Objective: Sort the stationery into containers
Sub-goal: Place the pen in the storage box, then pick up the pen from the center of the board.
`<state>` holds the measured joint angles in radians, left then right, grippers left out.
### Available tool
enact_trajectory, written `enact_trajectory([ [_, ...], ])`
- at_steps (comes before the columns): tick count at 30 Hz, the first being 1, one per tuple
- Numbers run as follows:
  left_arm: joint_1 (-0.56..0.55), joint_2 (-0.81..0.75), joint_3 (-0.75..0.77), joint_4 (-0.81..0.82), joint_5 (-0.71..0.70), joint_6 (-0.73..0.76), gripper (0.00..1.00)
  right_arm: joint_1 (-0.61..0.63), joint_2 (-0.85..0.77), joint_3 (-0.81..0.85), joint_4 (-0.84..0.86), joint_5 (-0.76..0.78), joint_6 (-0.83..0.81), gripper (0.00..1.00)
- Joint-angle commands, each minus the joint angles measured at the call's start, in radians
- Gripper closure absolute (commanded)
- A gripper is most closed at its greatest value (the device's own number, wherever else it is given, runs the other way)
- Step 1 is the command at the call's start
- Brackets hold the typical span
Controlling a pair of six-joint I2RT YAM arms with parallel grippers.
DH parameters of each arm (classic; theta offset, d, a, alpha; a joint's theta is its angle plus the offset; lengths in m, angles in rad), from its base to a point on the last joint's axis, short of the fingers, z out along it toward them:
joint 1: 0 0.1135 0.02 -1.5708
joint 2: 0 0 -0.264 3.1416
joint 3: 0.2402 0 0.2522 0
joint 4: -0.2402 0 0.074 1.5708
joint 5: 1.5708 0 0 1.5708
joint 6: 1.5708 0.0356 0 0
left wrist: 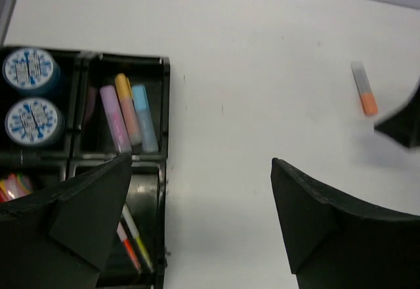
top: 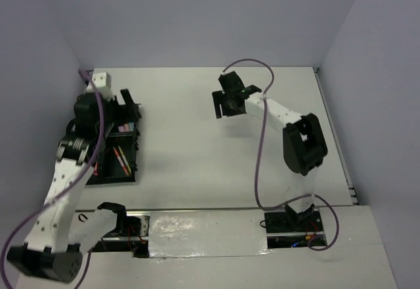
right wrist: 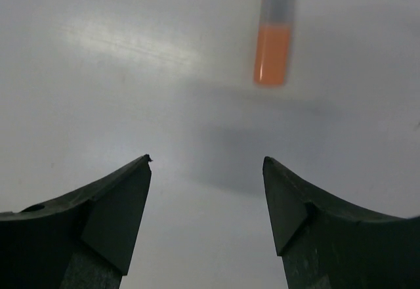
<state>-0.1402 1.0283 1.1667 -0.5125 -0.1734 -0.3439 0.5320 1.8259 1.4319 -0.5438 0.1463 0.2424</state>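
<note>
My right gripper needs to bring its open fingers down and outward around the grey stick's orange end (right wrist: 272,56) and close, because the stick lies below and outward of it.
The black organiser tray (top: 113,177) lies at the table's left, and my left gripper (top: 128,113) hovers over its right edge. In the left wrist view the left gripper (left wrist: 200,161) is open and holds nothing. The tray (left wrist: 165,98) holds two blue-white rolls (left wrist: 29,69), lilac (left wrist: 114,119), orange (left wrist: 127,107) and light-blue (left wrist: 145,117) sticks, and thin orange and yellow pens (left wrist: 134,244). A grey stick with an orange end (right wrist: 275,38) lies on the bare table (left wrist: 363,89). My right gripper (right wrist: 207,159) stands open just short of it, over the table's middle (top: 224,97).
Grey walls close off the back and both sides of the white table (top: 190,144). Both arm bases stand at the near edge, with a shiny taped strip (top: 203,233) between them. The right arm's purple cable (top: 261,144) loops above the table.
</note>
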Motion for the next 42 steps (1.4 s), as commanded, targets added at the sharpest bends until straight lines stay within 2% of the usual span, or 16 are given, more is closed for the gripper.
enact_trajectory([
  [1,0.013,-0.178,-0.195,0.051,0.119,0.009,0.01,-0.061,0.163,0.212,-0.105,0.007,-0.087,0.24],
  [4,0.011,-0.311,-0.323,0.113,0.190,0.005,0.01,-0.088,0.321,0.375,-0.162,0.022,-0.126,0.24],
  [10,0.013,-0.340,-0.348,0.108,0.271,0.005,0.01,-0.127,0.524,0.616,-0.271,-0.028,-0.143,0.29],
  [13,0.011,-0.327,-0.343,0.104,0.287,0.005,0.01,-0.147,0.559,0.653,-0.297,-0.092,-0.143,0.40],
  [14,0.013,-0.327,-0.341,0.103,0.288,0.003,0.01,-0.151,0.564,0.647,-0.304,-0.097,-0.143,0.50],
  [18,0.013,-0.330,-0.343,0.103,0.295,0.000,0.01,-0.150,0.584,0.634,-0.332,-0.131,-0.147,0.66],
  [21,0.013,-0.323,-0.341,0.100,0.296,-0.012,0.01,-0.141,0.579,0.607,-0.349,-0.126,-0.144,1.00],
  [24,0.013,-0.298,-0.361,0.144,0.382,-0.081,0.01,-0.106,0.420,0.416,-0.221,-0.131,-0.111,1.00],
  [25,0.013,-0.291,-0.375,0.172,0.415,-0.116,0.01,-0.090,0.359,0.287,-0.179,-0.128,-0.077,1.00],
  [26,0.013,-0.278,-0.406,0.205,0.446,-0.207,0.01,-0.069,0.219,0.221,-0.098,-0.108,-0.057,1.00],
  [29,0.010,-0.248,-0.491,0.397,0.547,-0.438,0.01,0.043,-0.050,-0.014,0.034,-0.068,0.035,1.00],
  [30,0.007,-0.249,-0.518,0.546,0.577,-0.493,0.01,0.074,-0.106,-0.060,0.057,-0.056,0.096,1.00],
  [31,-0.008,-0.251,-0.557,0.612,0.577,-0.586,0.01,0.144,-0.153,-0.146,0.079,-0.044,0.125,1.00],
  [33,-0.047,-0.248,-0.562,0.710,0.540,-0.650,0.01,0.209,-0.261,-0.245,0.145,-0.037,0.202,1.00],
  [38,-0.125,-0.177,-0.509,0.710,0.489,-0.665,0.02,0.432,-0.361,-0.314,0.199,0.044,0.305,1.00],
  [42,-0.162,-0.162,-0.532,0.724,0.476,-0.681,0.05,0.519,-0.421,-0.320,0.231,0.076,0.322,1.00],
])
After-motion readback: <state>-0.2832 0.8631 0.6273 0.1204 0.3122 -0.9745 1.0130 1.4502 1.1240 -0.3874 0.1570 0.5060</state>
